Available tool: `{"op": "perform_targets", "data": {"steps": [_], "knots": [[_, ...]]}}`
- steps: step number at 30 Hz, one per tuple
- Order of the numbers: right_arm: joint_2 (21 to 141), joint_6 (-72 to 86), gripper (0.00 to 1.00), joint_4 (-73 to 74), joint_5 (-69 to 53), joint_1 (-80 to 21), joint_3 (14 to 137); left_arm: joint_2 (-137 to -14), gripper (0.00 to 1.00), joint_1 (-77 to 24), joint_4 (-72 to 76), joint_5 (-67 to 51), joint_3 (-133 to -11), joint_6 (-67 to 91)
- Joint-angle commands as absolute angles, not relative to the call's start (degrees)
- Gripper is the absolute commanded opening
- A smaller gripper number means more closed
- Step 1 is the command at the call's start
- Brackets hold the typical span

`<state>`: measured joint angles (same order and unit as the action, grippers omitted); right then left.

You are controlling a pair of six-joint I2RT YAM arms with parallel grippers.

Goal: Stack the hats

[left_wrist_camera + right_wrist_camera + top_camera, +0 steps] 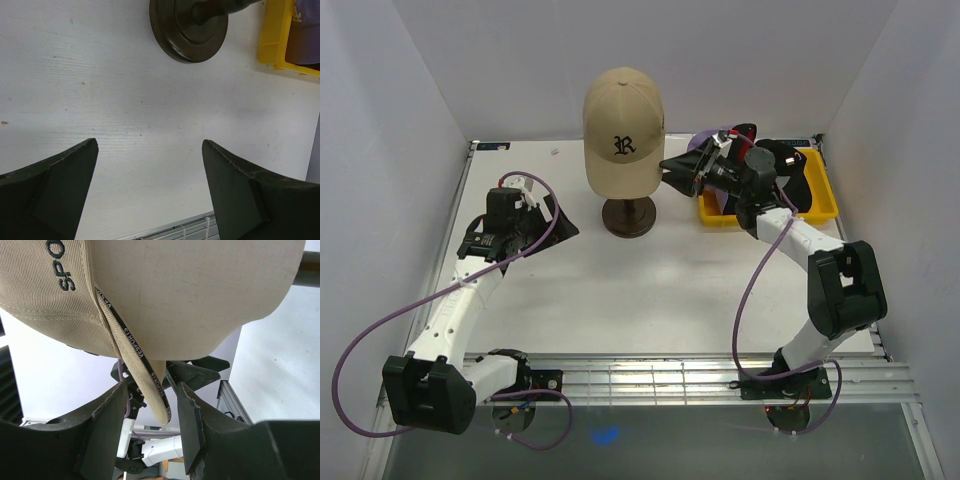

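Observation:
The bin's black cap is below my right gripper, to its right in the top view. The beige cap is seated, so I will swing over and go down.
A beige cap with a black R (623, 118) sits on the mannequin head above its dark round stand (628, 216). My right gripper (672, 170) is at the right side of the cap's brim. In the right wrist view the cap (50, 305) covers the head (200, 295), and its brim, seen edge-on, is between the jaws of my right gripper (152, 390), which stand apart without clamping it. My left gripper (560, 222) is open and empty over the table, left of the stand. Black caps (790, 165) and a lavender one (307, 35) lie in the yellow bin (820, 208).
The yellow bin (280, 45) stands at the back right, behind my right arm. The stand's base (192, 27) is ahead of my left gripper (149, 145). White walls close the left, right and back sides. A metal rail runs along the near edge (670, 380).

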<state>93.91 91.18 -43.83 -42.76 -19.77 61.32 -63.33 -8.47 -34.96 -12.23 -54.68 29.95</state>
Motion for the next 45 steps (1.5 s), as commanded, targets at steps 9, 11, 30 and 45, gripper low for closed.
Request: {"op": "perform_targets", "data": {"steps": [9,11,30,45], "knots": [[82.18,63.58,0.52,-6.46,-41.14,-11.88,73.46,-62.05,0.96,-8.44,-33.92,-13.27,-56.6,28.48],[80.87,54.0,0.53,6.46,-39.82,-7.58,76.89,-61.88,0.95,-8.35,-34.19,-13.27,-56.87,28.3],[102.65,17.95,0.49,38.76,-14.42,12.23,104.15,-61.26,0.96,-8.44,-32.52,-15.38,-52.56,27.25],[108.89,10.28,0.53,34.54,4.12,2.29,98.26,-61.79,0.96,-8.44,-33.05,-15.03,-52.65,26.54]]}}
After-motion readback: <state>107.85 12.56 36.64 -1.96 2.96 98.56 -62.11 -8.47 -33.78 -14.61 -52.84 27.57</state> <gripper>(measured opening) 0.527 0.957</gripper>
